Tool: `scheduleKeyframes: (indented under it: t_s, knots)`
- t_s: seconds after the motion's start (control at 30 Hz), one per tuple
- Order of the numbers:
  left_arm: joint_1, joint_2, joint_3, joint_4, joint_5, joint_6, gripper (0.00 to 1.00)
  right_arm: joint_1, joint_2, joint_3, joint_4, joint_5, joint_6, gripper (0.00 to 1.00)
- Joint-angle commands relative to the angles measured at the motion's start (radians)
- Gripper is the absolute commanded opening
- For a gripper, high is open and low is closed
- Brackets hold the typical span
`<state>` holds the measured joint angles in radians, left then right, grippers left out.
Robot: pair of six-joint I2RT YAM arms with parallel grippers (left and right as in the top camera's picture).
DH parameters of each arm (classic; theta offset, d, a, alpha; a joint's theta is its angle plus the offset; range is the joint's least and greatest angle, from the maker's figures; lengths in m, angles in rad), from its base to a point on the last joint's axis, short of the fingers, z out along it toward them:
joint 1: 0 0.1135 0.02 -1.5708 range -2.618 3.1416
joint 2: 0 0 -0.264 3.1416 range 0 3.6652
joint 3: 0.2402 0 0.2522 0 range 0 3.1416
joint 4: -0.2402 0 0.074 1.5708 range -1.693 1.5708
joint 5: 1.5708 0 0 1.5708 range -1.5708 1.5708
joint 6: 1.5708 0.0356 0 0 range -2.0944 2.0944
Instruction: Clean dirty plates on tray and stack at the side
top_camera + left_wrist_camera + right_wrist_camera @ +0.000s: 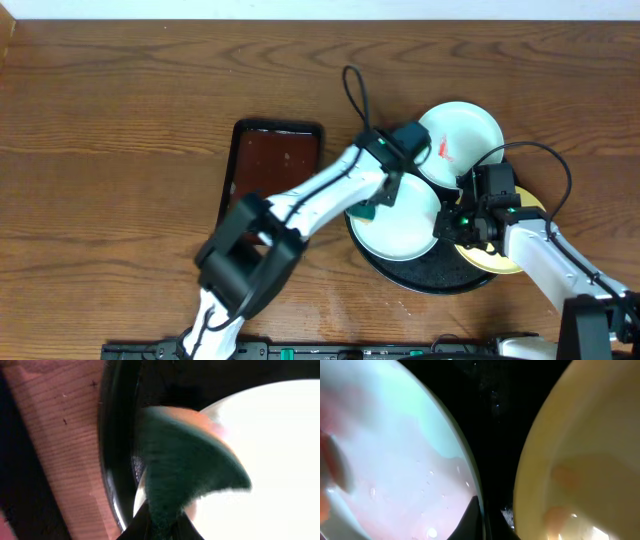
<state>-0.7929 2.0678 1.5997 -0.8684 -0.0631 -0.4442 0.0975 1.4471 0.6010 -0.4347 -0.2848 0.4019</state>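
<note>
My left gripper carries the green sponge (185,465) away from the near white plate next, crosses the black tray's rim and drops it from well above onto the reddish-brown tray's bottom, which has bare room.
The black tray (430,275) holds a white plate (405,225) at its left and a pale yellow plate (500,262) at its right. A second white plate (462,130) with a red smear lies at the tray's far edge. My left gripper (372,208) is shut on a green sponge (185,465) held in the air above the near white plate's edge, close to the tray rim (115,435). My right gripper (447,225) is shut on that plate's rim (395,450), with the yellow plate (585,460) just beside it.
A rectangular dark reddish-brown tray (272,165) lies on the wooden table left of the black tray. The left arm reaches diagonally across from the front left. Bare black tray (505,410) shows between the two plates.
</note>
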Motion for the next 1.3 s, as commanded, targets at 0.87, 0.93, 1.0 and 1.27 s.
scheduleKeyframes:
  t_s: [0.87, 0.93, 1.0, 1.27]
  knots:
    - [0.521, -0.342, -0.256, -0.031, 0.169, 0.103, 0.36, 0.481, -0.413, 0.25, -0.319, 0.984, -0.132, 0.01]
    - [0.521, -0.349, -0.256, -0.032, 0.169, 0.104, 0.41, 0.535, -0.413, 0.25, -0.309, 1.012, -0.195, 0.01]
    - [0.521, -0.36, -0.254, -0.035, 0.171, 0.104, 0.42, 0.582, -0.413, 0.25, -0.31, 1.046, -0.232, 0.01]
    - [0.521, -0.488, -0.24, -0.04, 0.255, 0.115, 0.49, 0.764, -0.413, 0.25, -0.301, 1.195, -0.341, 0.01]
